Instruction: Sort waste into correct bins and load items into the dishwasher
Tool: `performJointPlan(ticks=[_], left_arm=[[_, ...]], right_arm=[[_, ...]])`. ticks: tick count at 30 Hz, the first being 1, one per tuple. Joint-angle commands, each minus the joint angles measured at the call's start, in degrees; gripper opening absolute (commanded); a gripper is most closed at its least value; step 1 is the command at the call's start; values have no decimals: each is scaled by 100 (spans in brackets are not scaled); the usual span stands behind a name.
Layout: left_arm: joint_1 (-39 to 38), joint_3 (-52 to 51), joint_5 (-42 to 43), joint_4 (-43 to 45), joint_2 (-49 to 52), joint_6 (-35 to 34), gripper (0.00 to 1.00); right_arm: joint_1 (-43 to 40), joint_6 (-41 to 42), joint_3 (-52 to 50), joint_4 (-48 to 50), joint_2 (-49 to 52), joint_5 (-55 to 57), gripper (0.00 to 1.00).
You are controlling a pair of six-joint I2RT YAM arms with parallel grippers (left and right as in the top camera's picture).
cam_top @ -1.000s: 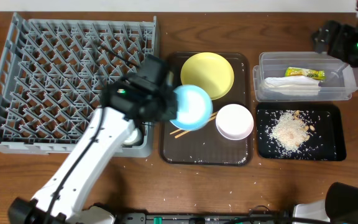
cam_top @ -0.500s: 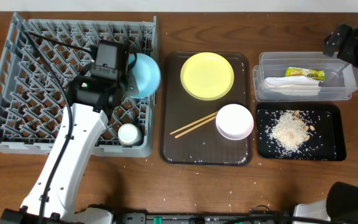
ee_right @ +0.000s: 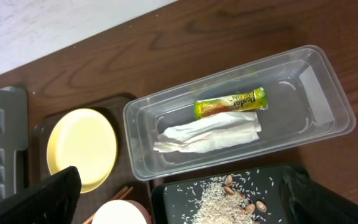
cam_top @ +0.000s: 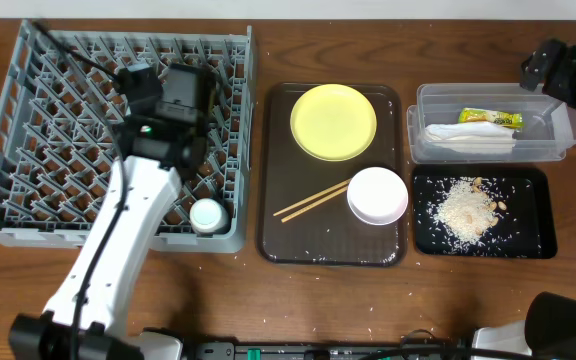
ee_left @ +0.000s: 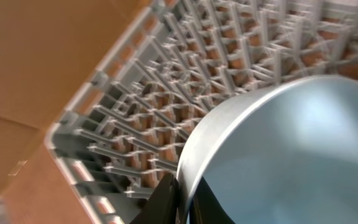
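Observation:
The light-blue bowl (ee_left: 291,155) has the rack's upright wires close under it, so my left gripper will lower the bowl slightly among them next and then let go of its rim.
My left gripper (ee_left: 184,202) is shut on the rim of the light-blue bowl (ee_left: 291,155) and holds it over the grey dish rack (cam_top: 48,120). From overhead my left arm (cam_top: 173,110) hides the bowl. A white cup (cam_top: 208,214) sits in the rack's front right. The yellow plate (cam_top: 333,121), white bowl (cam_top: 377,195) and chopsticks (cam_top: 311,201) lie on the brown tray. The wrapper (cam_top: 490,118) and napkin (cam_top: 468,138) lie in the clear tub (cam_top: 558,140). Rice crumbs (cam_top: 465,207) lie in the black tray (cam_top: 538,180). My right gripper (cam_top: 558,65) is open and empty above the tub.
The dark-brown serving tray (cam_top: 333,250) lies between the rack and the bins, with loose crumbs at its front. A few crumbs are scattered on the wooden table near the front edge. The rack's upright pegs (ee_left: 166,81) stand close under the bowl.
My left arm has carried the blue bowl left from the serving tray to over the rack's rear right part. The bowl now sits hidden under the arm overhead. The right arm has barely moved.

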Motion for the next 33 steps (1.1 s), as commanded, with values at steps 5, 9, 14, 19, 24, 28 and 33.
performJointPlan(ticks=[5,9,14,19,24,28,33], left_arm=[[-769,-9,-2098,-354,721,-973,8],[-1049,-9,-2677,-361,1145,-992,7],[-1215,-9,-2872,-363,1646,-992,7],[-1228,-7,-2800,-446,1727,-1360,7],[-1224,4,-2385,-444,1440,-1397,8],[-1156,48,-1438,-444,850,-1390,17],[-643,57,566,-424,-192,-835,41]], right_arm=[[-59,63,35,-11,17,-11,99],[-59,63,35,-11,17,-11,99],[-59,63,35,-11,17,-11,99],[-59,63,33,-11,17,-11,99],[-59,63,35,-11,17,-11,99],[-59,63,33,-11,17,-11,99],[-59,63,35,-11,17,-11,99]])
